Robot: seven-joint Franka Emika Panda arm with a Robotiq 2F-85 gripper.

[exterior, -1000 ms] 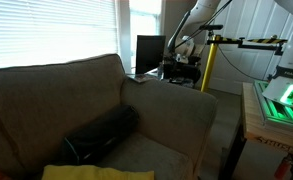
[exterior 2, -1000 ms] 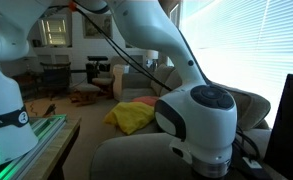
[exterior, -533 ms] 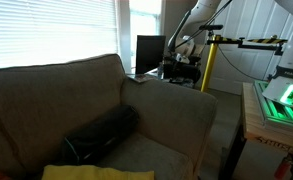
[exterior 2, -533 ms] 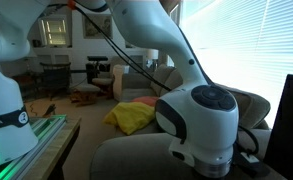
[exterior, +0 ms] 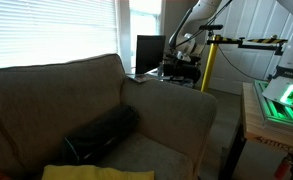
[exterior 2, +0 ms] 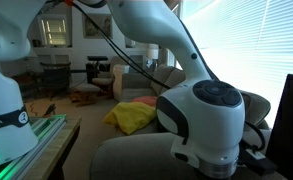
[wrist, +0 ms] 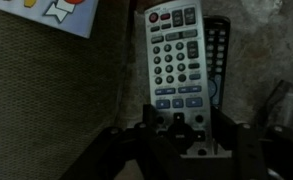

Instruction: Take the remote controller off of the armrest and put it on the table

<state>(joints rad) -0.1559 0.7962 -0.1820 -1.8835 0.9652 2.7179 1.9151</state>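
My gripper lowers the remote controller [wrist: 176, 50] straight down next and releases it there, since it still hangs above the bare surface [wrist: 139, 85] beside the darker remote.
In the wrist view my gripper [wrist: 187, 115] is shut on the lower end of the remote controller [wrist: 176, 50], a slim grey bar with rows of buttons, one finger on each long side. It lies lengthwise over a dim, grainy surface that I cannot identify. In an exterior view the arm [exterior: 191, 30] reaches down beyond the olive-tan armrest [exterior: 181, 100], over the dark table [exterior: 151, 74]. The gripper and remote are too small and dark to make out there. They are out of sight below the lower edge of the close exterior view.
A second, darker remote [wrist: 217, 55] lies right beside the held one, and a colourful sheet [wrist: 56, 12] sits at the upper left. A long black bag [exterior: 101, 133] and yellow cloth [exterior: 91, 172] lie on the sofa. A monitor [exterior: 150, 52] stands on the dark table; a light wooden table with a green-lit device [exterior: 276, 105] is nearby.
The arm's big white joint has shifted slightly to the right in the close exterior view. Nothing else has visibly moved.
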